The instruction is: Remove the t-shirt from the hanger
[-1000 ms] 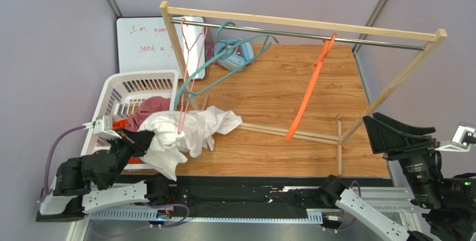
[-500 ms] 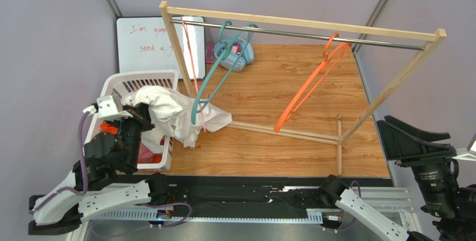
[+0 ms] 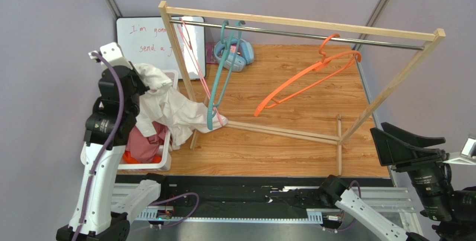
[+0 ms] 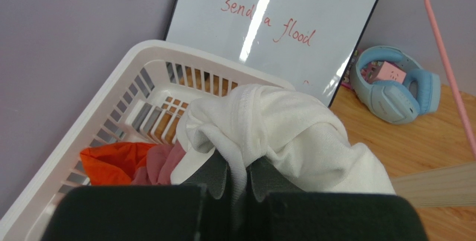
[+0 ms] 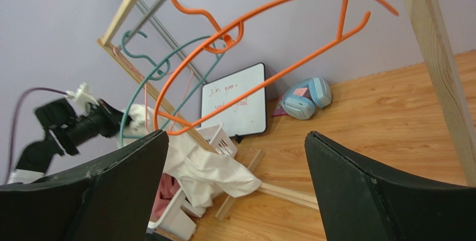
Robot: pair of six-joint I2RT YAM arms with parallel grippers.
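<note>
The left gripper raises the t-shirt (image 3: 170, 110) away from the rack next, then brings it down into the basket. It trails over the basket's rim to the bottom of the rack.
My left gripper (image 3: 141, 82) is raised above the white basket (image 3: 146, 165) and is shut on a bunched fold of the white t-shirt (image 3: 170, 110). The left wrist view shows the fold pinched between its pads (image 4: 239, 177), with the t-shirt (image 4: 296, 135) hanging over the basket (image 4: 125, 82). The shirt trails from the gripper over the basket's right rim to the rack's foot. Its tip lies by the lower ends of the pink hanger (image 3: 195, 62) and the teal hanger (image 3: 222, 79); I cannot tell whether it touches them. My right gripper (image 3: 380, 128) is open and empty at the near right (image 5: 234, 140).
The wooden rack with a metal rail (image 3: 301, 32) spans the table. An orange hanger (image 3: 304, 76) swings from the rail at the right. A whiteboard (image 3: 142, 43) and blue headphones (image 3: 234, 54) stand at the back. Red and orange clothes (image 3: 142, 140) lie in the basket.
My left arm has risen and moved back from the basket's near side, pulling the t-shirt left. The hangers are swinging, the orange one's low end up and to the left.
</note>
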